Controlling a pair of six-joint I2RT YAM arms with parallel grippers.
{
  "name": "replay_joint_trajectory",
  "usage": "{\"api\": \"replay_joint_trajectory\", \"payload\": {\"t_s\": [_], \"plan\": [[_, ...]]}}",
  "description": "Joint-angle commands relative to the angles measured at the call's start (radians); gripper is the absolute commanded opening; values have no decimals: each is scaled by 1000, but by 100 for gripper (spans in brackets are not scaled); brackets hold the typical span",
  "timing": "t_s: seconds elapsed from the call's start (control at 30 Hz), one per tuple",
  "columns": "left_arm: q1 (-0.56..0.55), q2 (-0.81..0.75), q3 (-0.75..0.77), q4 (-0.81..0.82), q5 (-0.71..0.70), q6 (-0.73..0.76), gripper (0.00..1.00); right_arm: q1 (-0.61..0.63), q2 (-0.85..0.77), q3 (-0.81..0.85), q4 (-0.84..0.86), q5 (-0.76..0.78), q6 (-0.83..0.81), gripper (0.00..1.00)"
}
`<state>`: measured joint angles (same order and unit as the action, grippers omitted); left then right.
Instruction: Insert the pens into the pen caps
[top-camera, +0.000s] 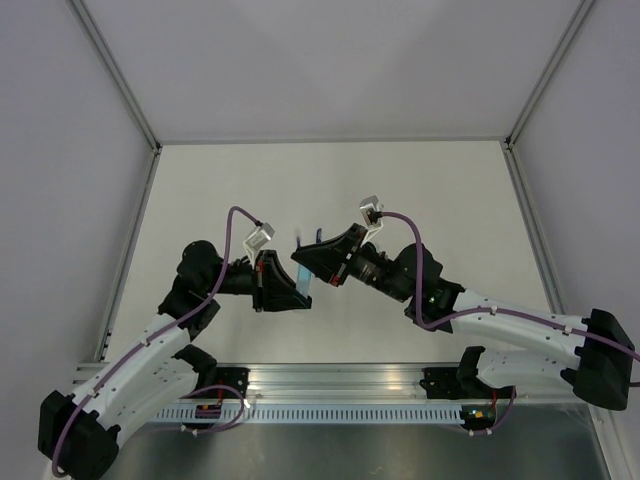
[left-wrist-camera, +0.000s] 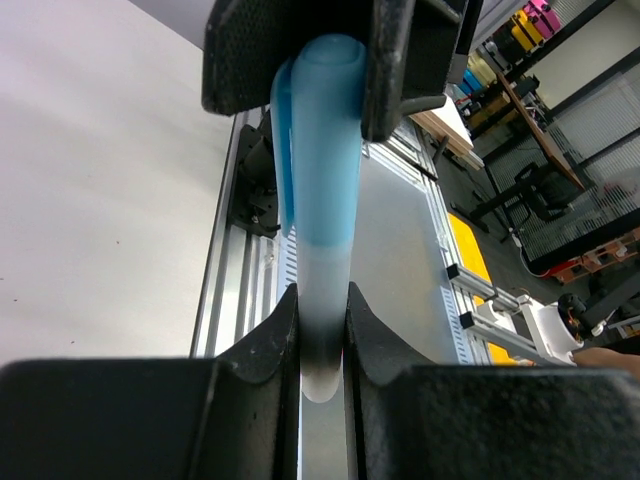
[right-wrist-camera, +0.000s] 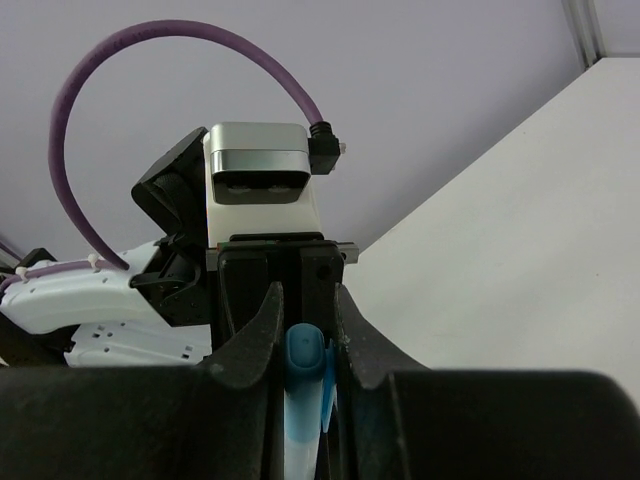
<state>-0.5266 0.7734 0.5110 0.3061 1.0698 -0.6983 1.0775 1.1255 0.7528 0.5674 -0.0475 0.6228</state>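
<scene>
The bare tabletop beside the pens is below and outward of my left gripper's fingers, so my left gripper will next turn downward and lower outward to let go of the marker.
A thick pale blue marker pen (left-wrist-camera: 322, 300) is clamped by its clear rear end in my left gripper (left-wrist-camera: 322, 340), which is shut on it. A light blue pen cap (left-wrist-camera: 325, 150) with a clip sits on the pen's far end. That cap (right-wrist-camera: 303, 352) lies between the jaws of my right gripper (right-wrist-camera: 305, 330), which stand slightly apart: one finger is against the cap, and a thin dark gap on the other side holds only the clip. In the top view both grippers meet above mid-table, left gripper (top-camera: 290, 288) and right gripper (top-camera: 303, 262) nose to nose around the cap (top-camera: 304, 284).
The white table (top-camera: 430, 190) is enclosed by grey walls at the back and both sides. An aluminium rail (top-camera: 340, 382) runs along the near edge by the arm bases. The left wrist's camera (right-wrist-camera: 258, 180) and purple cable (right-wrist-camera: 150, 40) face the right wrist closely.
</scene>
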Motion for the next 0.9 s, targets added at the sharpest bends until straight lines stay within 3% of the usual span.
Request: {"api": "replay_joint_trajectory", "payload": {"t_s": [0.0,0.2,0.23,0.27,0.37,0.4,0.53,0.67,0.8,0.87], "plan": [[114,10,80,214,-240,-23,2,93,26,-81,-209,-258,52,0],[114,63,73,272,-176,-49,2,98,22,-55,-222,-180,31,0],[114,61,63,272,-163,-49,2,95,14,-3,-254,-139,20,4],[114,60,55,275,-157,-50,2,87,4,41,-297,-83,5,15],[114,56,18,248,-149,-44,2,64,17,271,-544,232,-64,34],[114,52,5,239,-159,-44,2,56,23,378,-564,383,-104,38],[114,33,-77,123,-240,6,2,-22,51,568,-679,638,-164,59],[114,81,-59,-117,-390,106,2,-80,31,614,-737,687,-207,71],[128,233,84,-374,-695,198,2,-97,-27,474,-784,628,-192,77],[149,331,121,-419,-772,210,2,-102,-79,395,-773,585,-180,79]]}}
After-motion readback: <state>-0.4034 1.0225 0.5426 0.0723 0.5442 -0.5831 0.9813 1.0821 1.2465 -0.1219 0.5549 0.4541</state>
